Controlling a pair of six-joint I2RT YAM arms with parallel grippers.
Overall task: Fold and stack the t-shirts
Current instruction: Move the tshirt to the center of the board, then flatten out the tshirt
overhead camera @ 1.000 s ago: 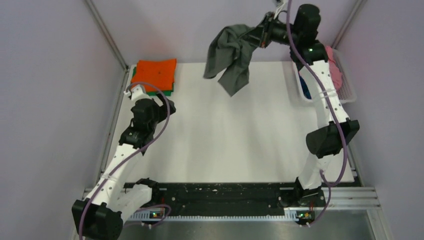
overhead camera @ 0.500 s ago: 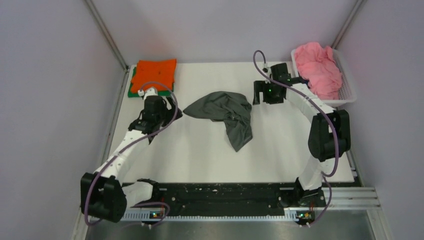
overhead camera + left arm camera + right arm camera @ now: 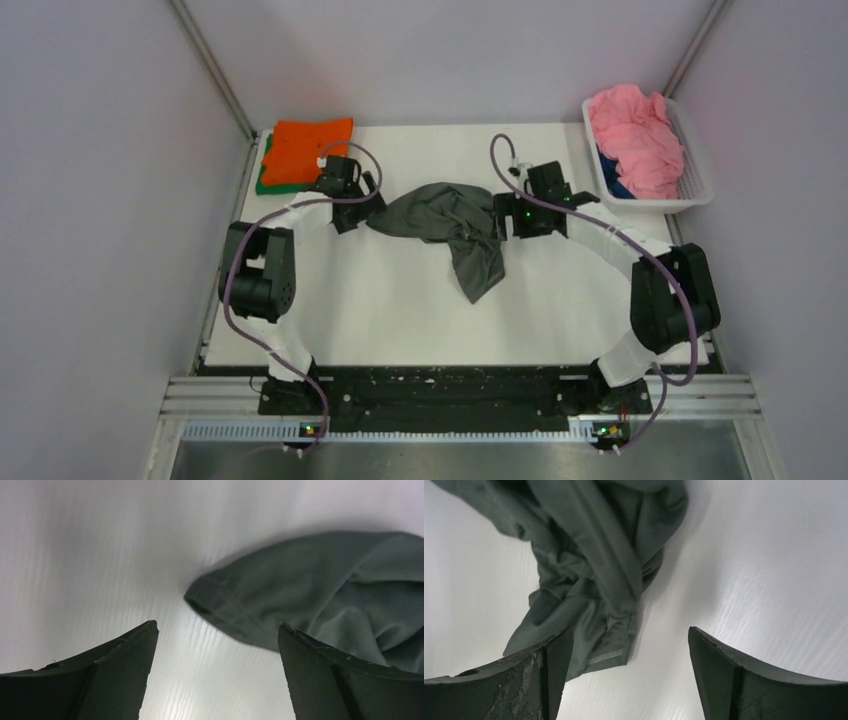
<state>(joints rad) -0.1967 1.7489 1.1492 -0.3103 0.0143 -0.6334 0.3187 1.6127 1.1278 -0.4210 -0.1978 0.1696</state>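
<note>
The grey t-shirt's pointed corner (image 3: 374,223) (image 3: 204,594) sits apart from the crumpled folds, below the left gripper's open fingers, so the left gripper will go down and close on it.
A dark grey t-shirt (image 3: 450,225) lies crumpled in the middle of the white table. My left gripper (image 3: 366,206) is low at its left edge, open, with a fold of the cloth (image 3: 320,590) just ahead of the right finger (image 3: 325,675) and nothing between the jaws (image 3: 217,630). At the shirt's right edge my right gripper (image 3: 506,216) also stands open (image 3: 629,632); a hemmed corner of the grey t-shirt (image 3: 594,560) lies beside its left finger (image 3: 534,675). A folded orange t-shirt (image 3: 310,148) rests on a green one (image 3: 265,185) at the back left.
A white plastic basket (image 3: 700,190) at the back right holds a pink t-shirt (image 3: 635,135) over a blue one (image 3: 617,187). Grey walls close in the table on three sides. Both arm bases sit at the near edge.
The right gripper opened and the grey t-shirt dropped from the air onto the table. The right arm then came down to its right edge, and the left arm reached forward to its left edge.
</note>
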